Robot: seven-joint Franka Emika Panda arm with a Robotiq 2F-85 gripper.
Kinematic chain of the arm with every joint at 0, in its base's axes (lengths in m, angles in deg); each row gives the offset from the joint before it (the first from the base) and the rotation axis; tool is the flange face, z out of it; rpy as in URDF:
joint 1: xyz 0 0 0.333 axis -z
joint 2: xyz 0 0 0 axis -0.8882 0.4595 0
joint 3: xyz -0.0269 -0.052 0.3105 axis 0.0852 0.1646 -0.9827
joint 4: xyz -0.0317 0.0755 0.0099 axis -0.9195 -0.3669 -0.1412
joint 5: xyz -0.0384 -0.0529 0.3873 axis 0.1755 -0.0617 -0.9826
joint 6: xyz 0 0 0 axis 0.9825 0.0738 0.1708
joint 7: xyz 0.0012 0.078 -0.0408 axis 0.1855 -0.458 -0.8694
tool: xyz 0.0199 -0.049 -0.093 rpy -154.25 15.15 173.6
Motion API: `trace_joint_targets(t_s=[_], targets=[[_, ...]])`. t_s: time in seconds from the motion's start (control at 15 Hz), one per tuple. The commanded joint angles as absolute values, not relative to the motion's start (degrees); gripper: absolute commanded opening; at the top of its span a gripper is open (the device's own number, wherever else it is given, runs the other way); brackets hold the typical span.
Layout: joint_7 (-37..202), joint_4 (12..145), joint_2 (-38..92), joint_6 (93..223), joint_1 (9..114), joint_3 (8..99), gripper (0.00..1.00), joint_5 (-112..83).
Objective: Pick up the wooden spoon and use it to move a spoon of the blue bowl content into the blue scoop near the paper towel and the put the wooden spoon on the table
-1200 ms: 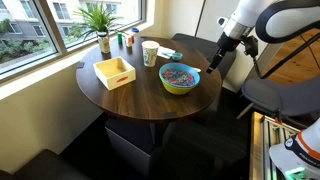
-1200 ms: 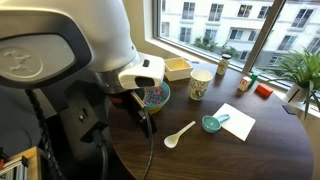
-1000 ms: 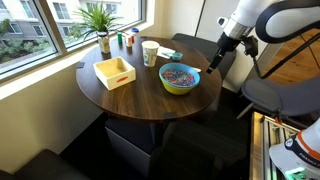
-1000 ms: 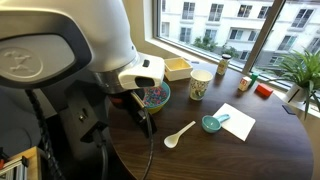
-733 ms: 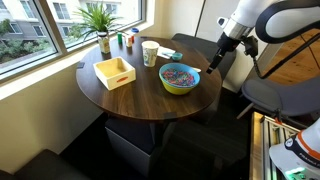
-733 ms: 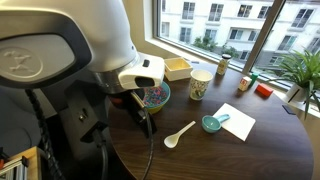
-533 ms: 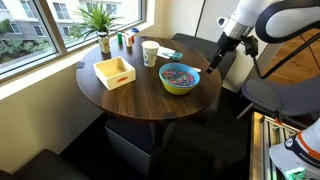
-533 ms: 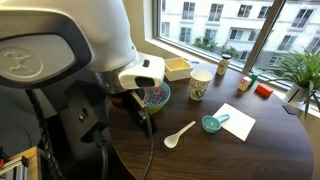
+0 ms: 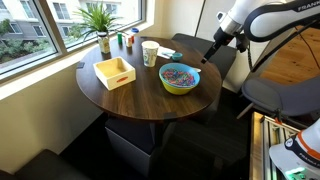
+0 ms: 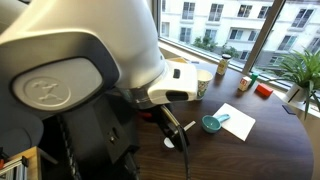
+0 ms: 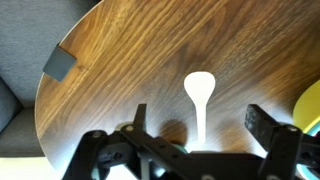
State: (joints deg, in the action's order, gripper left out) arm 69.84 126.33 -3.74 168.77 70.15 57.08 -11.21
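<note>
The gripper will move its open fingers down to the white spoon's handle behind the spoon's bowl end, as that handle is already lined up between both fingers.
In the wrist view my gripper is open above the white spoon. The spoon lies on the dark brown table, bowl end away from me, with its handle running down between the two fingers. The blue bowl holds a heap of multicoloured pieces; its yellow-green side shows at the wrist view's right edge. In an exterior view the gripper hangs just past the bowl. The blue scoop lies on a white napkin. The paper cup stands behind the bowl.
A yellow wooden tray sits on the table's left part, with a potted plant and small bottles by the window. A grey square shows at the table's rim. The robot's body hides the bowl in an exterior view.
The arm has shifted a little over the table by the bowl. The robot's body now covers the bowl in one exterior view.
</note>
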Motion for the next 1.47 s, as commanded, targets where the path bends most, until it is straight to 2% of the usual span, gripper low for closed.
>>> trace_joint_targets(t_s=[0.0,0.53,1.4], targets=[[67.7,121.9,2.8,171.3,70.7,58.3,1.0,-10.2],[68.1,113.9,13.0,172.3,69.8,57.4,1.0,-13.2],[72.2,110.2,17.7,171.2,69.1,55.1,1.0,-15.5]])
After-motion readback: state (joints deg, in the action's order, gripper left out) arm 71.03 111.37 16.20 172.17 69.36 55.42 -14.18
